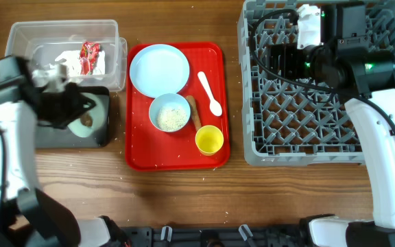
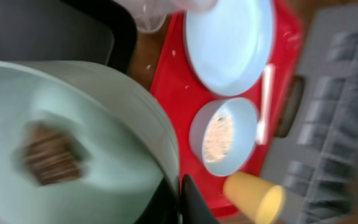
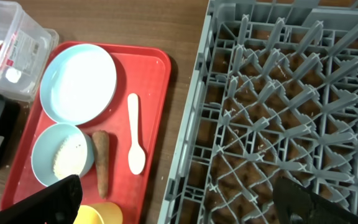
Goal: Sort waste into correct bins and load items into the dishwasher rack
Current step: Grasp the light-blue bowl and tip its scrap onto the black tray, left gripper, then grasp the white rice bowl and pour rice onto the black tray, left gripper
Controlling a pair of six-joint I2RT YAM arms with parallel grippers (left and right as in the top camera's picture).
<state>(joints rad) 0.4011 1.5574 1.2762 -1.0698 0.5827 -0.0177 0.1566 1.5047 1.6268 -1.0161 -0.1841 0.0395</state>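
Note:
The dark lump will be tipped into the black tray by my left gripper next. The bowl will then be lowered and released on the red tray's near corner [image 1: 144, 151], because that corner is bare.
My left gripper [image 1: 79, 110] [image 2: 182, 199] is shut on the rim of a pale blue-green bowl [image 1: 94, 113] [image 2: 92, 149] and holds it tilted over the black tray [image 1: 67, 134]. A dark lump [image 2: 50, 154] lies in that bowl. The clear tub [image 1: 19, 38] holds the red wrapper [image 1: 89, 55] and white paper [image 1: 64, 60]. The red serving tray [image 1: 139, 147] carries the blue plate [image 1: 159, 68], a second bowl [image 1: 170, 112] with rice crumbs, the brown stick [image 1: 194, 113], the white spoon [image 1: 210, 92] and the yellow cup [image 1: 209, 139]. My right gripper [image 1: 280, 58] [image 3: 179, 205] is open and empty above the grey rack [image 1: 307, 140].
White crumbs are scattered on the wooden table around the red tray. The rack [image 3: 278, 112] has upright pegs and nothing in it. A strip of bare wood separates the red tray [image 3: 160, 68] from the rack.

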